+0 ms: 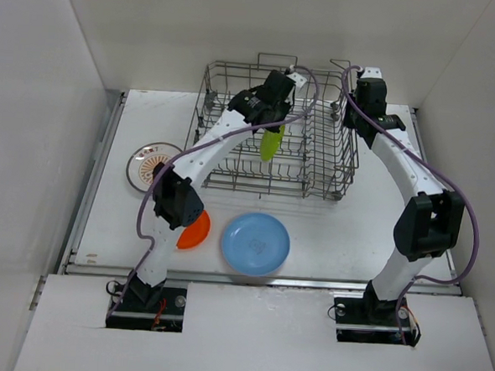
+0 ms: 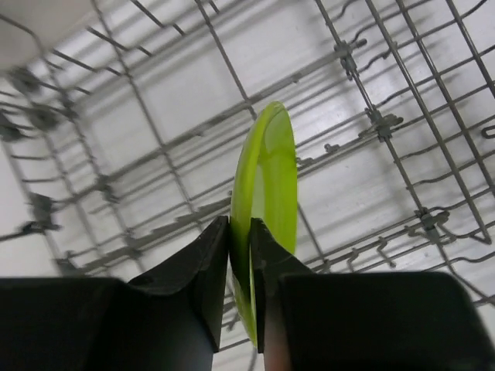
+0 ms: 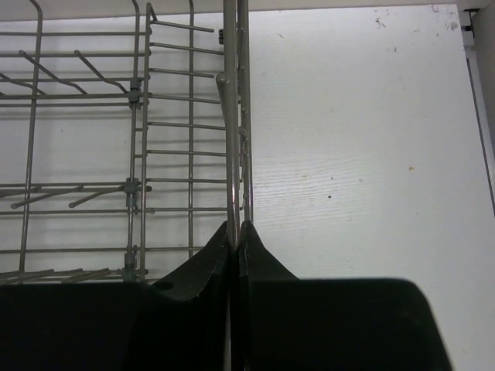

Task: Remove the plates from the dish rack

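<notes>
The robot needs to lift its left gripper next, bring it back and down and release onto the orange plate (image 1: 196,231), because that plate is to the gripper's left in the top view.
The grey wire dish rack (image 1: 316,169) stands at the back of the table. A lime green plate (image 1: 271,142) stands on edge inside it. My left gripper (image 1: 274,120) reaches down into the rack and is shut on that plate's rim. In the left wrist view the green plate (image 2: 271,170) is pinched between the black fingers of the left gripper (image 2: 240,232). My right gripper (image 1: 357,116) is at the rack's right side. In the right wrist view the right gripper (image 3: 235,228) is shut on an upright wire of the dish rack (image 3: 232,116).
A blue plate (image 1: 256,243) lies flat in front of the rack. An orange plate (image 1: 196,229) lies partly under the left arm. A white plate with an orange sunburst (image 1: 148,164) sits left of the rack. White walls enclose the table.
</notes>
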### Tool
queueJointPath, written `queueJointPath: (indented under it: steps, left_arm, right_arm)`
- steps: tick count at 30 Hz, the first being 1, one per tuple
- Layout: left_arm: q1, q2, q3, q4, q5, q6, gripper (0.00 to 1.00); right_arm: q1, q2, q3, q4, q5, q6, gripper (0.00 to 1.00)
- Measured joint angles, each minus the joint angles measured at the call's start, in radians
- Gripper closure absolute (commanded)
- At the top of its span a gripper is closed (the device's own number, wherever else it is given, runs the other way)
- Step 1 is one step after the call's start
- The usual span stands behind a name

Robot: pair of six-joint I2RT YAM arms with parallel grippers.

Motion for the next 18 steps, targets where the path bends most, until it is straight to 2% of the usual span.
queueJointPath:
  steps: [7, 13, 16, 18]
  left_arm:
    - [0.004, -0.123, 0.047, 0.012, -0.006, 0.07, 1.0]
    - [0.012, -0.149, 0.054, 0.004, 0.019, 0.079, 1.0]
    - [0.059, -0.15, 0.066, -0.046, 0.064, 0.076, 1.0]
    - [0.127, -0.165, 0.069, -0.08, 0.137, 0.07, 1.0]
  right_arm:
    - [0.0, 0.0, -0.003, 0.007, 0.001, -0.003, 1.0]
    - [0.0, -0.001, -0.005, 0.009, 0.003, -0.005, 1.0]
    - [0.0, -0.008, -0.016, 0.018, 0.003, -0.005, 1.0]
    - [0.001, -0.008, -0.019, 0.025, 0.003, -0.005, 1.0]
